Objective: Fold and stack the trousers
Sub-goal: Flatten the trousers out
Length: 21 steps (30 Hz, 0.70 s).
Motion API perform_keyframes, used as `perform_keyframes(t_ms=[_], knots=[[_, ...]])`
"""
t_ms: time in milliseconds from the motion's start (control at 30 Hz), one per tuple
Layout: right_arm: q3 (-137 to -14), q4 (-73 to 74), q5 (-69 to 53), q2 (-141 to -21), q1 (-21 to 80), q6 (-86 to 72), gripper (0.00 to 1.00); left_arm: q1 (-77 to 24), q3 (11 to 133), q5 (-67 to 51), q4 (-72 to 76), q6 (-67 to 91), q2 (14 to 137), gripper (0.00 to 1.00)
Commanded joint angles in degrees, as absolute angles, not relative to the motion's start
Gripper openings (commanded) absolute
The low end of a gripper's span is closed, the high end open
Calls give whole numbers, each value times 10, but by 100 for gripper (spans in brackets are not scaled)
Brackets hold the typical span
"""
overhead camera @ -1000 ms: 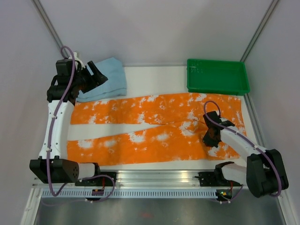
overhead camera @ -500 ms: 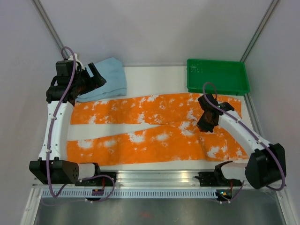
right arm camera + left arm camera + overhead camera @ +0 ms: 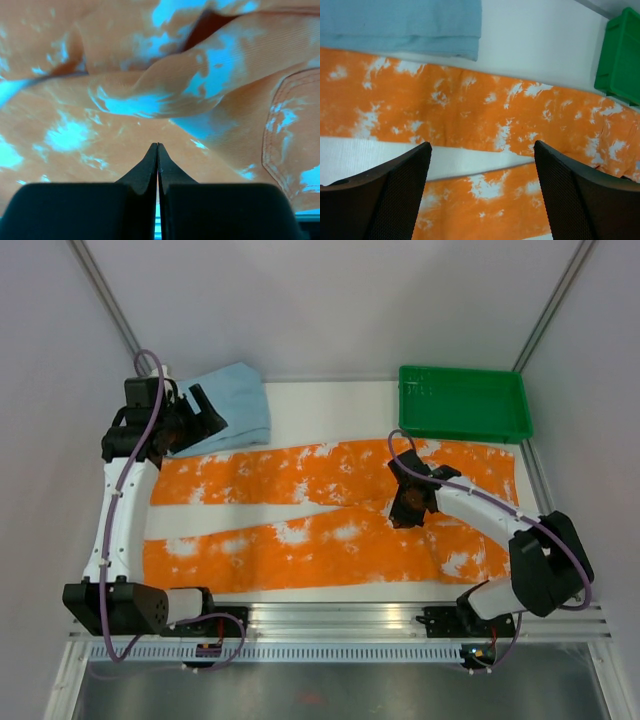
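Observation:
The left gripper draws back toward the base next and lowers onto the front leg's upper edge [image 3: 225,531] [image 3: 438,181], which lies below it, bared by the gap.
The orange trousers [image 3: 300,475] with white blotches lie spread flat across the table, legs pointing left and waist at the right. My left gripper [image 3: 205,412] hovers open over the far left end, above the upper leg [image 3: 470,110]; its fingers [image 3: 395,195] hold nothing. My right gripper [image 3: 403,512] is shut and rests low on the cloth near where the legs meet. In the right wrist view the closed tips [image 3: 157,146] point at a raised fold of trousers fabric [image 3: 150,95], with nothing pinched between them.
A folded light blue cloth [image 3: 235,405] lies at the back left, just beyond the upper leg, and shows in the left wrist view [image 3: 400,22]. A green tray [image 3: 463,405] stands empty at the back right [image 3: 622,55]. White tabletop [image 3: 330,410] shows between them.
The right arm has swept leftward over the trousers, from the waist area to the crotch, still shut. The left gripper has barely shifted and stands a little wider.

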<state>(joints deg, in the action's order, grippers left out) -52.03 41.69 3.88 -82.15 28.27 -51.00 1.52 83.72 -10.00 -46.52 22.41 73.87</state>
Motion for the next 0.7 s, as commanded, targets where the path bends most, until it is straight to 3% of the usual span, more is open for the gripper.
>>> perform_keyframes(t_ms=[0,67,133,167,267,300,367,400,667], knots=[[-499,400,41,-847,308,-459,0,16,813,-43,-527,312,715,87],[-484,376,37,-863,322,-431,0,16,755,-52,-522,393,685,82],[-464,344,37,-881,356,-411,0,16,684,-88,-491,458,657,63],[-464,334,38,-881,356,-411,0,16,669,-88,-490,470,657,63],[-440,300,37,-920,402,-389,0,16,635,-94,-504,488,671,38],[-439,294,37,-926,413,-384,0,16,628,-74,-531,495,673,22],[-438,284,33,-942,443,-381,0,17,617,-42,-560,532,672,6],[-438,277,28,-944,452,-380,0,16,603,-34,-571,547,668,2],[-449,190,-54,-962,496,-383,0,16,493,17,-579,700,644,2]])
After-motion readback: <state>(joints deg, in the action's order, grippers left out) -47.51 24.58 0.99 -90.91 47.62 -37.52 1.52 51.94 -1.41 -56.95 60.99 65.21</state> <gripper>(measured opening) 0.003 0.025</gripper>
